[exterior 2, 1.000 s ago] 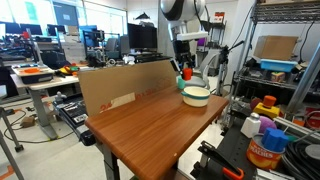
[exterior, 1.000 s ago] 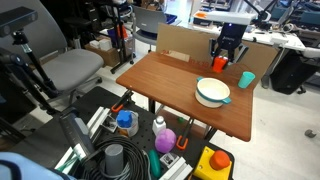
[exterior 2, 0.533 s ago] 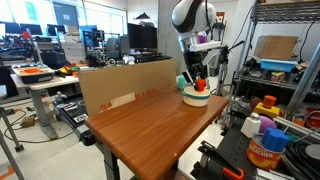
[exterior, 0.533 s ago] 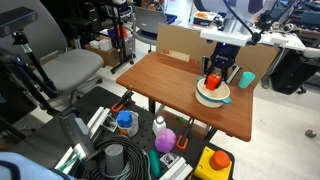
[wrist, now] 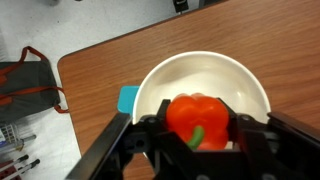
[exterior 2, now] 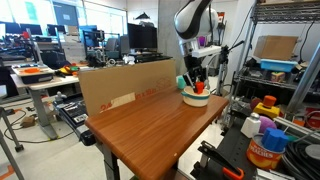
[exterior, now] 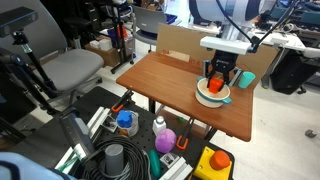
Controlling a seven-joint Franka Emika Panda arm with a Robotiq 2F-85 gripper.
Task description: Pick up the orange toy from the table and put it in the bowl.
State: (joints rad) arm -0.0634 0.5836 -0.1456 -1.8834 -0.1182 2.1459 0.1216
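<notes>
My gripper lowers the orange toy [exterior: 215,83] inside the bowl's rim toward the bowl's bottom next, then opens.
The orange toy [wrist: 198,120] is a small orange-red pepper with a green stem. My gripper [wrist: 198,128] is shut on it and holds it right over the white bowl [wrist: 158,82], whose teal handle points left in the wrist view. In both exterior views the gripper [exterior: 217,80] [exterior 2: 197,82] hangs just above the bowl [exterior: 212,97] [exterior 2: 196,98] with the toy [exterior: 215,83] [exterior 2: 198,87] between its fingers. The bowl stands on the brown wooden table [exterior: 165,80] [exterior 2: 150,125] near one end.
A teal cup [exterior: 246,79] stands on the table beside the bowl. A cardboard panel [exterior 2: 125,88] runs along one long edge of the table. A bottle and tools [exterior: 140,140] sit on a raised black surface by the table. An office chair [exterior: 70,66] stands to one side.
My gripper came over from beside the teal cup with the orange toy in it. It now hangs a little lower over the bowl.
</notes>
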